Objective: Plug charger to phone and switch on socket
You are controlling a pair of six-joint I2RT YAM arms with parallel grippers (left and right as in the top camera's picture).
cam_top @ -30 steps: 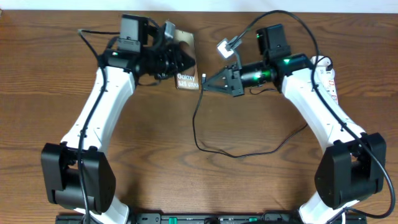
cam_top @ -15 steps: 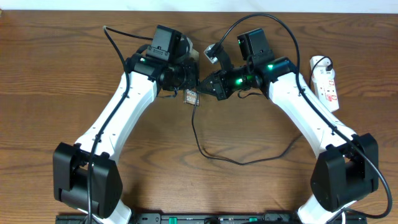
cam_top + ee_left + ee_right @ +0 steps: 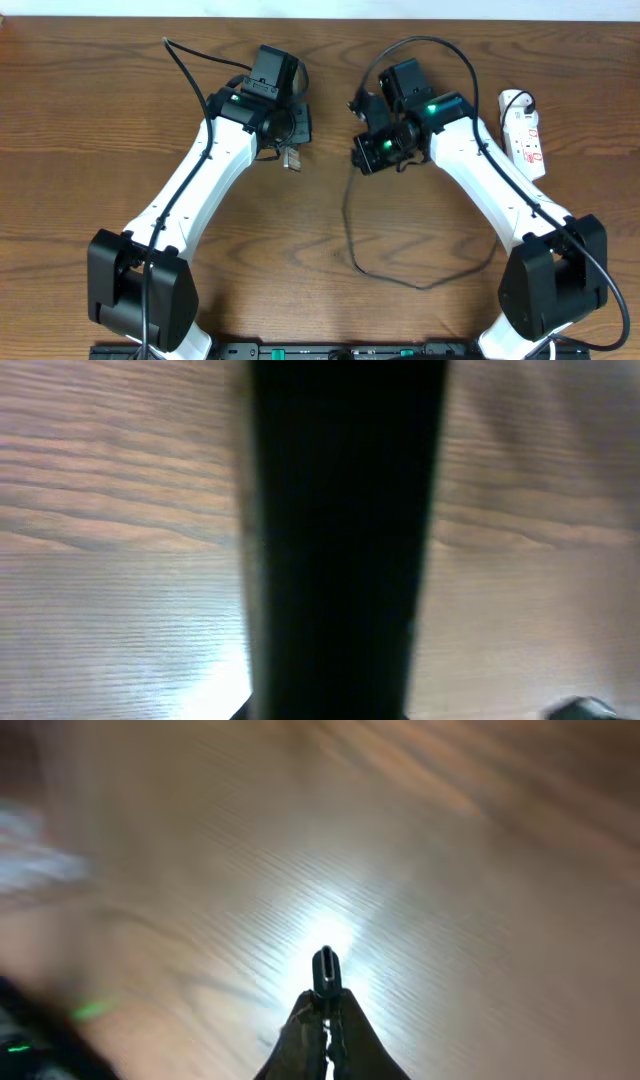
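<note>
I will lower my right gripper back and away from the phone (image 3: 291,157) to release the connector's tip on the bare tabletop inside the cable loop, as that spot's clear.
My left gripper (image 3: 293,130) is shut on the phone (image 3: 291,157), holding it tilted up so the overhead view shows only a small bronze-grey end. In the left wrist view the phone (image 3: 345,540) is a blurred dark slab down the middle. My right gripper (image 3: 364,152) is shut on the charger's black connector tip (image 3: 325,968), which sticks out past the closed fingers (image 3: 325,1010). The two grippers are apart, with the phone to the left of the tip. The black charger cable (image 3: 352,240) hangs from the right gripper and loops over the table. The socket (image 3: 527,132) lies at the far right.
The brown wooden table (image 3: 80,150) carries everything. The cable loop (image 3: 420,285) trails toward the right arm's base. A black cord and plug (image 3: 513,99) sit at the socket's far end. The arm bases stand at the front left and front right.
The two grippers, close together half a second ago, have drawn apart. The right gripper moved right with the connector tip, and the cable loop shifted right. The left gripper turned the phone more edge-on.
</note>
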